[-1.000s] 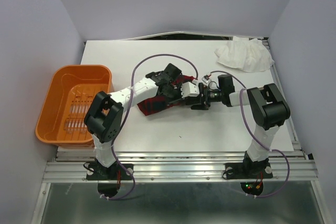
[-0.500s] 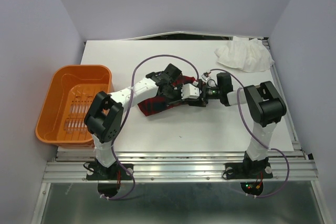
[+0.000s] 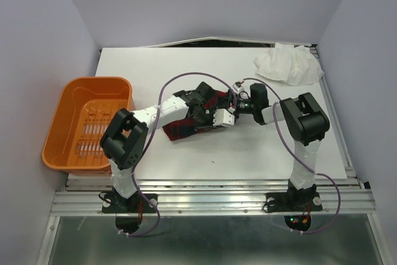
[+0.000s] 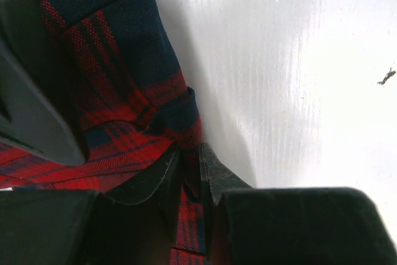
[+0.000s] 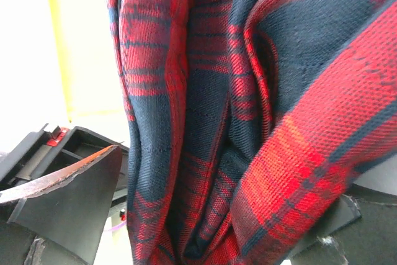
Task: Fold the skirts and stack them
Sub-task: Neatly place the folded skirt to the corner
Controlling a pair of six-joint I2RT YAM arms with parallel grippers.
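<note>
I should keep my right gripper at the skirt's end and close its fingers on the thick heap of plaid cloth, which already stands between its open fingers.
A red and navy plaid skirt (image 3: 183, 126) lies crumpled at the middle of the white table (image 3: 260, 147). My left gripper (image 3: 211, 120) is low on its right part. In the left wrist view it (image 4: 189, 181) is shut on a fold of the plaid cloth (image 4: 118, 91). My right gripper (image 3: 231, 105) is at the skirt's right end. In the right wrist view its jaws (image 5: 205, 215) stand wide apart with a thick bunch of plaid cloth (image 5: 211, 110) between the fingers (image 5: 68, 197). A white garment (image 3: 288, 65) lies bunched at the far right corner.
An orange basket (image 3: 87, 122) stands at the table's left edge. The table's near edge meets a metal rail (image 3: 211, 200) by the arm bases. Walls close the table on the left, far and right sides.
My right gripper has moved left and a little farther away, onto the skirt's right end. The left gripper has shifted slightly down-right, still holding the cloth.
</note>
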